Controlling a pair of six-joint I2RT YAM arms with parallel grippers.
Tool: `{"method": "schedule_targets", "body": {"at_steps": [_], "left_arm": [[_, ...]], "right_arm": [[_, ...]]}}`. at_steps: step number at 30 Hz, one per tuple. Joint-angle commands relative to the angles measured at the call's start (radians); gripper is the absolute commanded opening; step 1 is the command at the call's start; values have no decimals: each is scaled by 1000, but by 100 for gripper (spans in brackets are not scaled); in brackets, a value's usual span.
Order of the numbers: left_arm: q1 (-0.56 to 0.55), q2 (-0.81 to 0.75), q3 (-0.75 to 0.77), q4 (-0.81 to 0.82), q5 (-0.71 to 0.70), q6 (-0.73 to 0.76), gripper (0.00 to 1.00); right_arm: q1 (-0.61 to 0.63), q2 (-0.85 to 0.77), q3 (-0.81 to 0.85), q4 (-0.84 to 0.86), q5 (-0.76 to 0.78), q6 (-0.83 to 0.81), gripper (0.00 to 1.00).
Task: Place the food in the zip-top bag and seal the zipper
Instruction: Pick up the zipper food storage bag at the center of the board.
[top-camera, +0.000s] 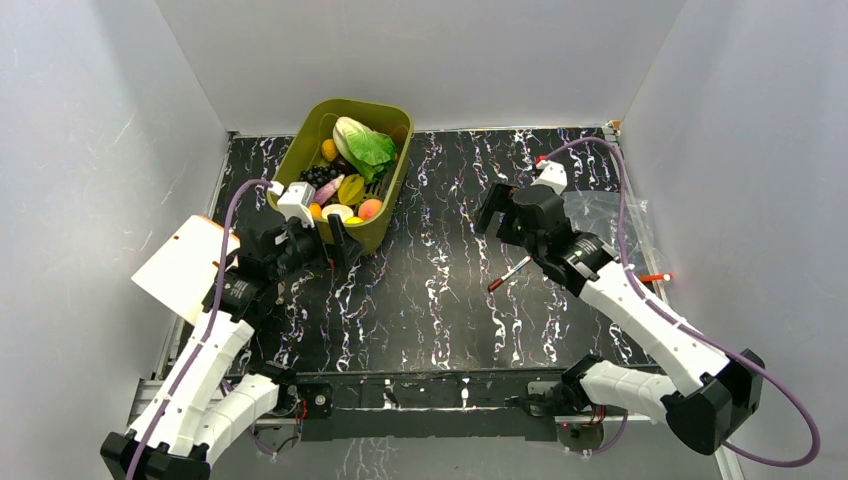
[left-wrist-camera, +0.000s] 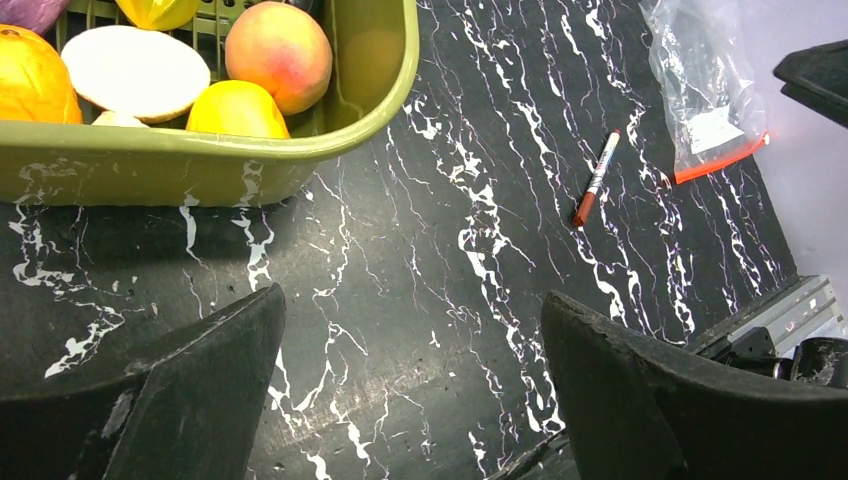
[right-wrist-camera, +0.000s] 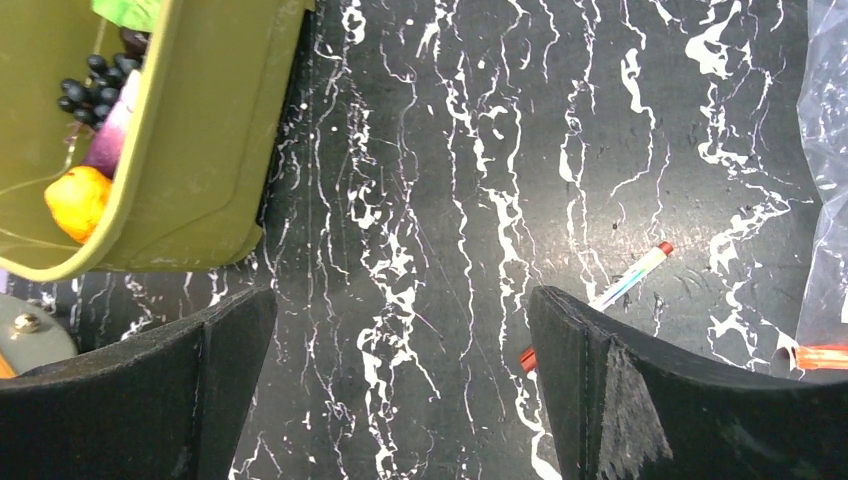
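Observation:
My right gripper will next turn toward the flat bag and go down onto the bag's side edge facing the bin (right-wrist-camera: 815, 172).
The food sits heaped in an olive-green bin (top-camera: 396, 190): a green-white cabbage (top-camera: 362, 143), dark grapes (right-wrist-camera: 88, 86), a peach (left-wrist-camera: 278, 45) and yellow and orange pieces (left-wrist-camera: 237, 110). At the right of the table the clear zip-top bag (top-camera: 600, 213) lies flat, its red-orange zipper (top-camera: 655, 277) toward the near right edge. My left gripper (top-camera: 320, 235) hovers open just off the bin's near corner, nothing between its fingers (left-wrist-camera: 412, 300). Between bin and bag, my right gripper (top-camera: 510, 215) stands open over bare table (right-wrist-camera: 402, 300).
A small red-and-white pen (top-camera: 510, 272) lies on the black marbled table beneath the right gripper. A white card (top-camera: 185, 265) rests at the left edge. Grey walls close in the table on three sides.

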Motion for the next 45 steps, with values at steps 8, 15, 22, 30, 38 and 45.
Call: {"method": "schedule_targets", "body": {"at_steps": [8, 15, 22, 30, 38, 45], "left_arm": [[-4, 1, -43, 45, 5, 42, 98], [-4, -15, -53, 52, 5, 49, 98], [-7, -25, -54, 58, 40, 53, 98], [-6, -43, -57, 58, 40, 50, 98], [-6, -58, -57, 58, 39, 51, 98], [-5, -61, -58, 59, 38, 52, 98]], "right_arm": [[-27, 153, 83, -172, 264, 229, 95], [-149, 227, 53, -107, 311, 174, 74], [-300, 357, 31, 41, 452, -27, 60], [-341, 691, 178, -8, 599, -147, 52], [-349, 887, 266, -46, 717, -186, 54], [-370, 1019, 352, -138, 858, -175, 48]]}}
